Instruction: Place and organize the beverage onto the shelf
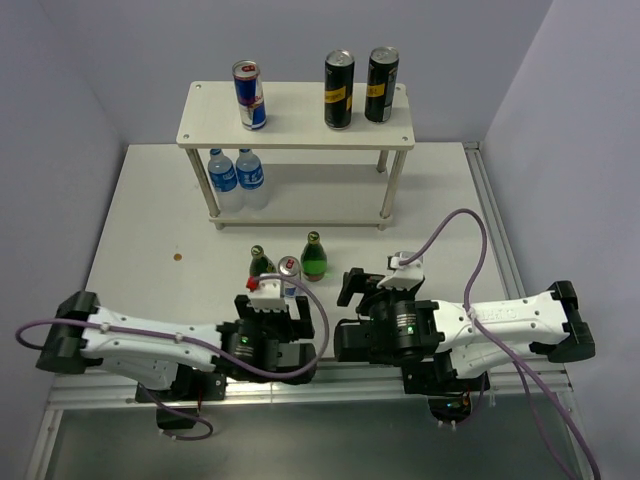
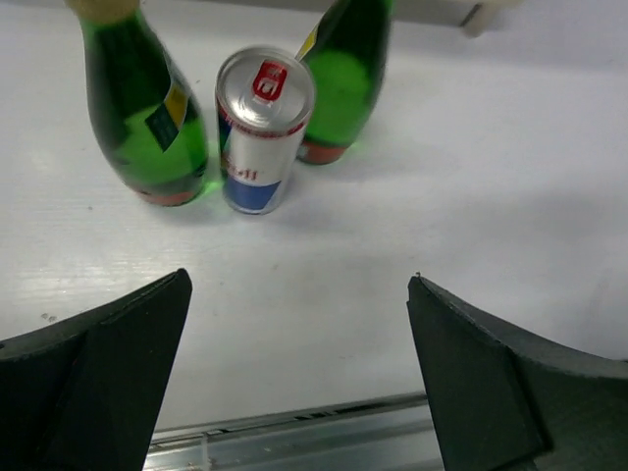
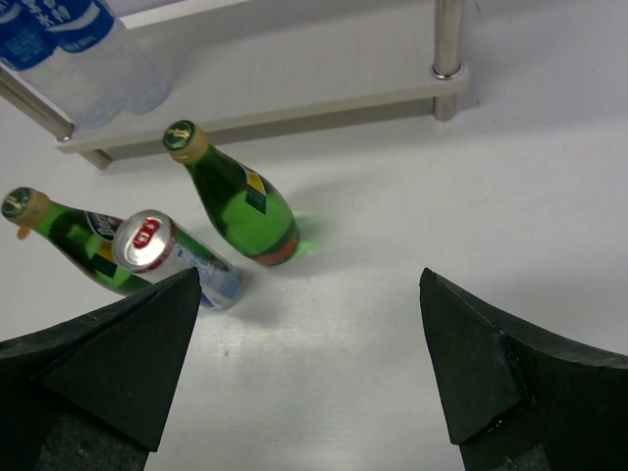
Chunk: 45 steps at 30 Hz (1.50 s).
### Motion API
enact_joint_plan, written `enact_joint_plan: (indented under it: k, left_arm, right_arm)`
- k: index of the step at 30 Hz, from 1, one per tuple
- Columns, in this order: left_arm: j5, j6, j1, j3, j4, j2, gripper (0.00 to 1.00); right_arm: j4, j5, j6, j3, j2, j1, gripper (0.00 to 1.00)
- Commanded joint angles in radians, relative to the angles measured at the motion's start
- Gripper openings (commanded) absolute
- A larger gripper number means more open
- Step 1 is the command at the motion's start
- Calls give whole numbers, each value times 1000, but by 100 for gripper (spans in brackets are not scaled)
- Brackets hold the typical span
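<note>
The silver-and-blue can (image 1: 289,274) (image 2: 261,138) is between both bottles, so my left gripper will next go down and outward until its fingers are on either side of the can.
The shelf (image 1: 296,134) stands at the back; its top board carries one silver-and-blue can (image 1: 250,95) and two black cans with yellow labels (image 1: 339,90) (image 1: 381,84). On the table in front stand a green bottle (image 1: 262,264), a second silver-and-blue can (image 1: 289,268) and another green bottle (image 1: 314,257). My left gripper (image 1: 272,302) is open and empty just short of them; its view shows the can (image 2: 263,128) between both bottles (image 2: 147,118) (image 2: 343,83). My right gripper (image 1: 368,290) is open and empty to their right (image 3: 310,275); the nearest bottle (image 3: 240,206) lies ahead to its left.
Two clear water bottles with blue labels (image 1: 223,178) (image 1: 250,175) stand on the shelf's lower board at the left. The table's metal front rail (image 2: 294,422) runs just under my left gripper (image 2: 297,280). A shelf leg (image 3: 448,39) stands ahead of my right gripper.
</note>
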Motion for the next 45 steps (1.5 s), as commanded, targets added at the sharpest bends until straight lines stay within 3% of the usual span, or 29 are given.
enact_joint_plan:
  k: [1,2,3,8,10,13,22,34,41,44,45]
  left_arm:
    - [-120,-260,-25,-79,-73,87,99]
    - [-109,-215,-11,-140,106,94,99]
    - [-82,-76,9,-177,203,92,99]
    - [-36,219,108,-418,697,25,99]
    - [47,460,142,-478,1020,6,99]
    - [95,600,202,-518,1191,40,99]
    - [185,703,265,-530,1379,172,99]
    - [357,846,523,-515,1585,310,98]
    - [408,880,564,-469,1649,431,93]
    - [418,889,572,-454,1663,459,79]
    - [417,889,572,-449,1660,460,52]
  right_arm:
    - [-144,15,160,-41,-53,18,99]
    - [-109,15,143,-49,-66,20,99]
    - [-96,15,114,-58,-71,20,99]
    - [-100,17,118,-60,-63,23,100]
    - [-110,17,135,-63,-59,23,99]
    - [-122,23,155,-64,-42,23,100]
    - [-165,27,224,-78,-4,23,100]
    - [-165,21,221,-115,-40,21,100]
    - [-165,18,220,-135,-63,21,100]
    - [-165,14,224,-138,-63,21,100]
    - [-165,12,226,-139,-63,21,100]
